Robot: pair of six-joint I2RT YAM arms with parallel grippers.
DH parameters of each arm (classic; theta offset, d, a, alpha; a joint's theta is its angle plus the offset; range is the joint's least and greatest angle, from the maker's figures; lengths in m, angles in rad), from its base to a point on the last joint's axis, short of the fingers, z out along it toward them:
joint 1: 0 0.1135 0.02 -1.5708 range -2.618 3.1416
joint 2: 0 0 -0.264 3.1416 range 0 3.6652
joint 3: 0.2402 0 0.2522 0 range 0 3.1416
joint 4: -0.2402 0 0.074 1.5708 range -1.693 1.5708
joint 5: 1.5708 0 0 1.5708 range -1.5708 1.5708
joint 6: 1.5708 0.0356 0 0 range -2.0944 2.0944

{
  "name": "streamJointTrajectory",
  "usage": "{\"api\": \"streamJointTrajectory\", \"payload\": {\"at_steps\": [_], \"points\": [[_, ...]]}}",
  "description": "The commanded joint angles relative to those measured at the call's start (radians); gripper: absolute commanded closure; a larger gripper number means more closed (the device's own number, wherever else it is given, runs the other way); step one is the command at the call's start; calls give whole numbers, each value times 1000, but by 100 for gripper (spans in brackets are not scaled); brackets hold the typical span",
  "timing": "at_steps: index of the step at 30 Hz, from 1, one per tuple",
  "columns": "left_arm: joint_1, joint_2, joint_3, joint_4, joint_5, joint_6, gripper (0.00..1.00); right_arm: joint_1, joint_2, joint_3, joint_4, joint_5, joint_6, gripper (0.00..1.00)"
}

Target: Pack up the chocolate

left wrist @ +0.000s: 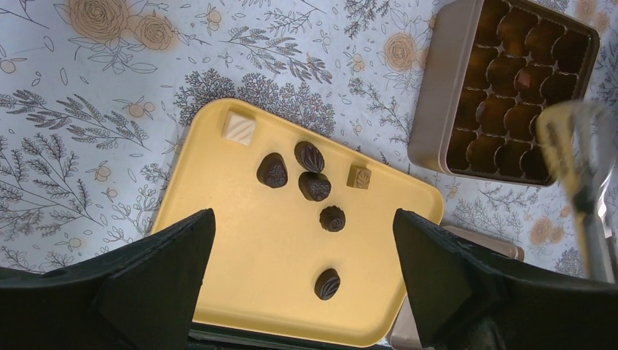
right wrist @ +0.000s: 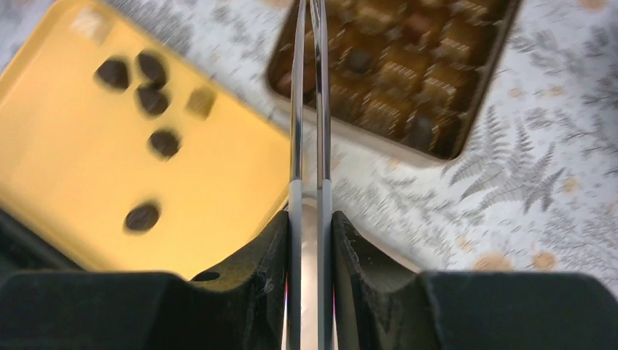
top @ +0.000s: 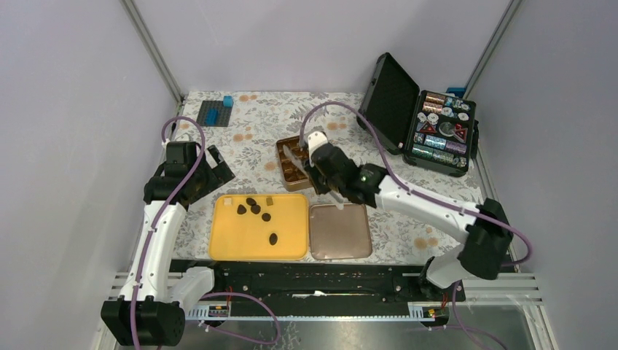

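I will next move my right gripper back from the box (top: 283, 162) toward the lone near chocolate piece and let the metal tongs spread open while still holding them, because that piece lies clear of the others.
Several dark chocolate pieces (top: 256, 210) lie on a yellow tray (top: 218, 248), with a tan square (left wrist: 358, 176) and a cream square (left wrist: 239, 127) beside them (left wrist: 315, 187). A brown compartment box (top: 283, 162) stands behind the tray, its wall visible in the left wrist view (left wrist: 437, 102). My right gripper (top: 326, 177) (right wrist: 310, 219) is shut on metal tongs (right wrist: 310, 109) whose tips reach over the box; that view is blurred and I see nothing between the tips. My left gripper (top: 211, 171) (left wrist: 302, 216) hangs open and empty above the tray's left end.
The box's flat brown lid (top: 339, 232) lies right of the tray. An open black case of poker chips (top: 437, 124) stands at the back right. A dark studded plate with a blue brick (top: 216, 113) sits at the back left. Grey walls close in both sides.
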Motion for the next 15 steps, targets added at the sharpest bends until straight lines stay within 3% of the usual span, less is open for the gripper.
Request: {"api": "streamJointTrajectory", "payload": {"at_steps": [1,7,15], "points": [[3,0,43,27,-15,1,1,112,-117,-71,-72,24,40,77],[3,13,38,37,-15,-13,1,219,-199,-148,-118,13,147,76],[4,18,39,47,-5,-28,1,349,-153,-207,-94,27,214,68]]}}
